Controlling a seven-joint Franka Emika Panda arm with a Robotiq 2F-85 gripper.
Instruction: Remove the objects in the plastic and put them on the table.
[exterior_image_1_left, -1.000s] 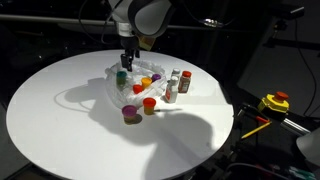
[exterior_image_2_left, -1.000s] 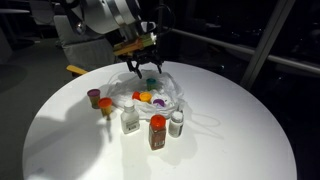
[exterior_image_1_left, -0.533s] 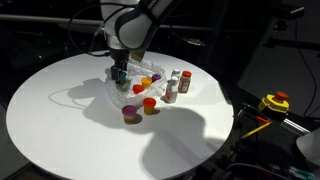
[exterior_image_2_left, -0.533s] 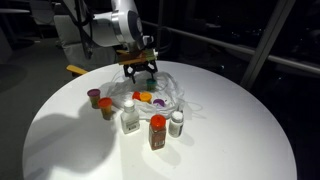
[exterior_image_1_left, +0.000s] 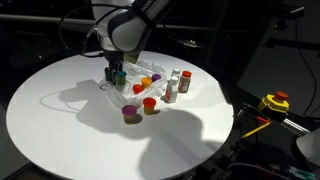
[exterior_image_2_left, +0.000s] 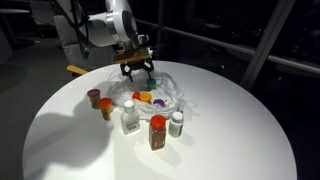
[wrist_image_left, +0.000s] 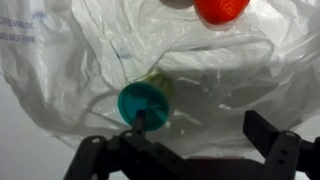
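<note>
My gripper shifts to the left in the wrist view and down around the cap next, since the teal cap sits by one finger's end.
A clear plastic bag lies on the round white table; it also shows in the other exterior view. In the wrist view the bag holds a teal-capped bottle and a red-orange capped item. My gripper is open just above the bag, and the teal cap is by its left finger. In the first exterior view the gripper is low at the bag's left edge, in the second over its far side. Orange items lie inside the bag.
On the table beside the bag stand a purple-lidded jar, an orange-lidded jar and three small bottles. The same bottles and jars show from the opposite side. Yellow equipment sits off the table.
My gripper has come down and shifted a little over the bag, ending close above the teal-capped bottle. The jars and bottles on the table have not moved.
</note>
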